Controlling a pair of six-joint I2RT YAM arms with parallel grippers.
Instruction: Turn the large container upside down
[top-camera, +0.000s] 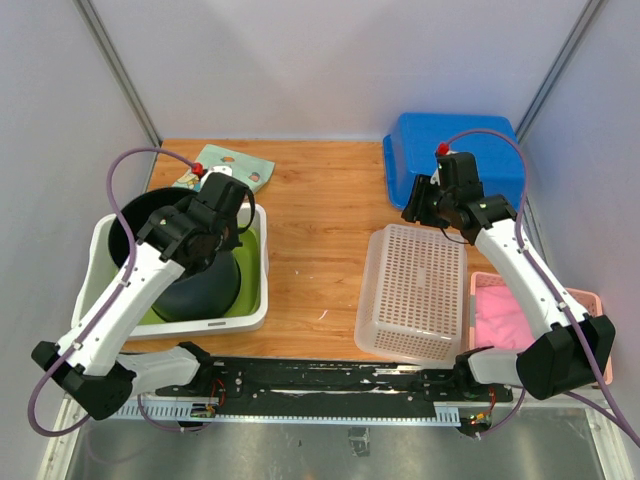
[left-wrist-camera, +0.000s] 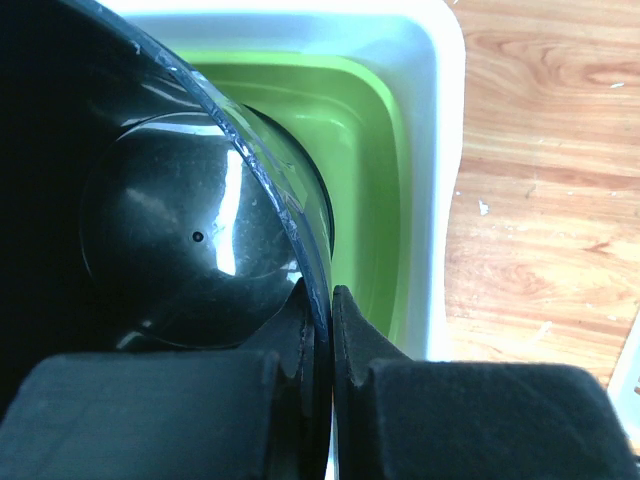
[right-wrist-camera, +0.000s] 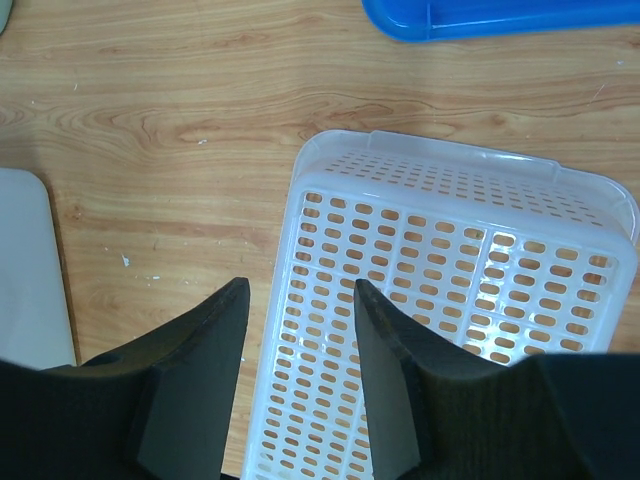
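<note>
The robot will lift the container over the bare wood that is outward of its left gripper, to the gripper's right in the top view, tipping the container sideways, and will release the container's rim there.
A large black bucket-shaped bin (top-camera: 200, 288) lies tilted inside a green basin (top-camera: 252, 272), which sits in a white tub (top-camera: 98, 262) at the left. My left gripper (top-camera: 226, 203) is shut on its thin rim. In the left wrist view the glossy black bin (left-wrist-camera: 190, 240) fills the left side, and the left gripper (left-wrist-camera: 320, 292) pinches the rim edge between both pads. My right gripper (top-camera: 420, 207) hovers open over the left edge of a white perforated basket (top-camera: 412, 290). Nothing sits between the right gripper (right-wrist-camera: 300, 292) fingers, with the basket (right-wrist-camera: 450, 270) below them.
A blue bin (top-camera: 452, 152) stands at the back right, behind the right wrist. A pink tray (top-camera: 520, 318) sits at the right edge beside the basket. A green patterned packet (top-camera: 236, 166) lies behind the white tub. Bare wood table (top-camera: 320, 220) shows in the middle.
</note>
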